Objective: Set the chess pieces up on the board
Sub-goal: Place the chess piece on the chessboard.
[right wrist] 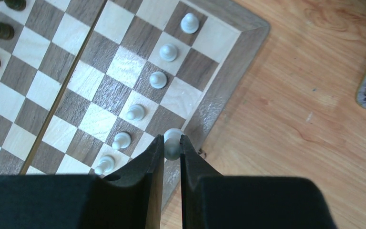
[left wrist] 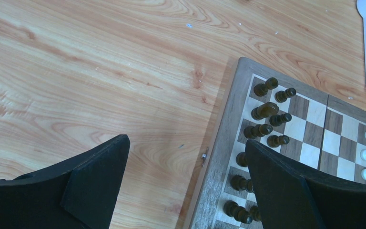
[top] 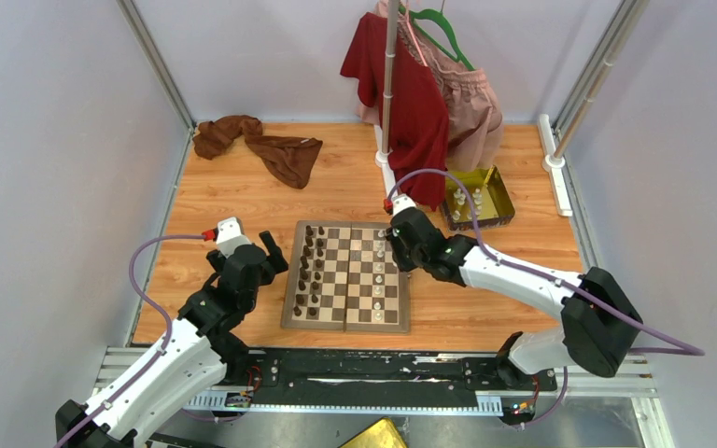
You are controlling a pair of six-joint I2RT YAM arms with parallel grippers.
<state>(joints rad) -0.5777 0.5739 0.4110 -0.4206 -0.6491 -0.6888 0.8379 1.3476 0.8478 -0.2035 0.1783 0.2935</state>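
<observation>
Next, my right gripper moves back and down onto the light square between pawns and border (top: pixel 391 281) (right wrist: pixel 143 143) to release the cream-white piece, since that square stands empty.
The wooden chessboard (top: pixel 347 276) lies in the middle of the table. Dark brown pieces (top: pixel 310 271) stand in two columns on its left side; they also show in the left wrist view (left wrist: pixel 266 110). Cream-white pawns (top: pixel 378 275) stand in a column on its right half, seen as a diagonal row in the right wrist view (right wrist: pixel 158 79). My right gripper (right wrist: pixel 172 143) is shut on a cream-white piece (right wrist: pixel 172 141) over the board's right border. My left gripper (left wrist: pixel 186 162) is open and empty above the board's left edge.
A gold metal tray (top: pixel 478 197) with a few white pieces sits right of the board's far corner. A clothes stand (top: pixel 388 93) with red and pink garments rises behind the board. A brown cloth (top: pixel 260 145) lies at the back left.
</observation>
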